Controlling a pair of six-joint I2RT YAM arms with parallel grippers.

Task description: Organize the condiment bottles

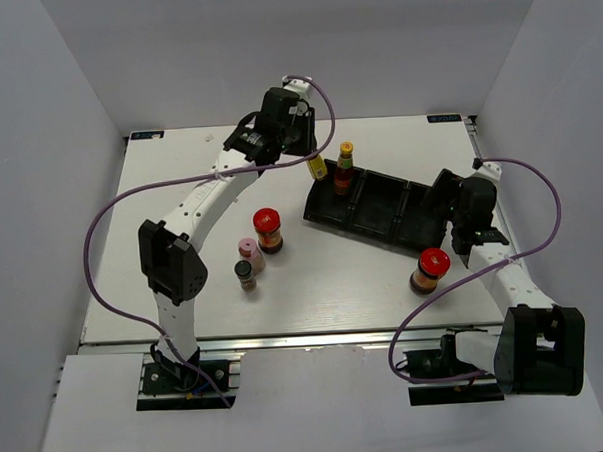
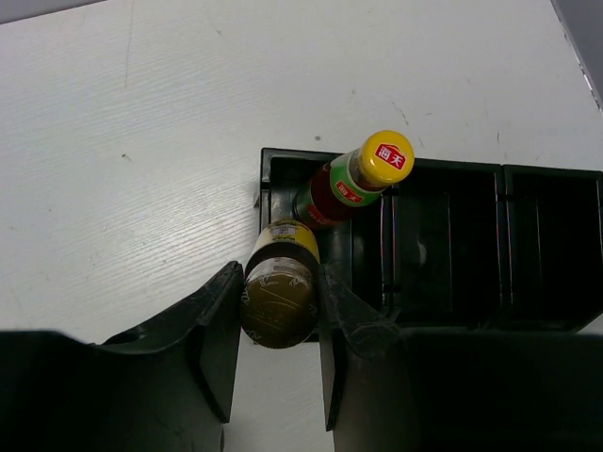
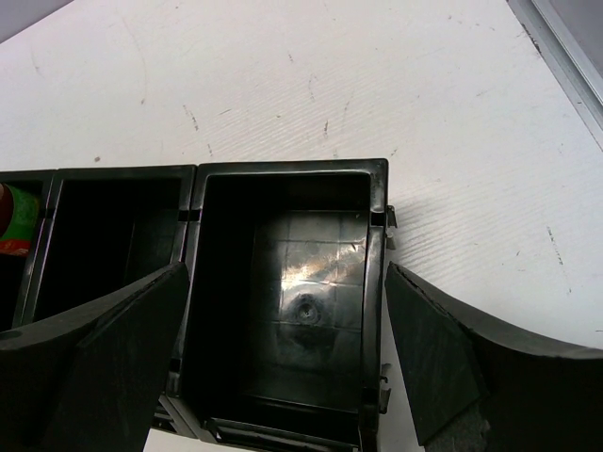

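Observation:
I will next carry the slim brown-capped bottle with my left gripper back and to the right in the top view, then down into the free near part of the tray's end section.
My left gripper (image 1: 311, 153) (image 2: 280, 275) is shut on a slim brown-capped bottle (image 1: 318, 167) (image 2: 279, 299) and holds it tilted at the left end of the long black tray (image 1: 386, 210) (image 2: 452, 169). A slim yellow-capped bottle (image 1: 345, 168) (image 2: 356, 181) stands in the tray's left end compartment. A red-lidded jar (image 1: 269, 229), a pink-capped bottle (image 1: 249, 254) and a dark-capped tiny jar (image 1: 245, 276) stand on the table left of the tray. Another red-lidded jar (image 1: 430, 269) stands near my right arm. My right gripper (image 1: 463, 217) (image 3: 285, 273) is open over the tray's right end compartment (image 3: 283, 171).
The tray lies diagonally, its middle and right compartments holding nothing. The table's right edge rail (image 3: 565, 66) runs close to the tray's right end. White walls enclose the table on three sides.

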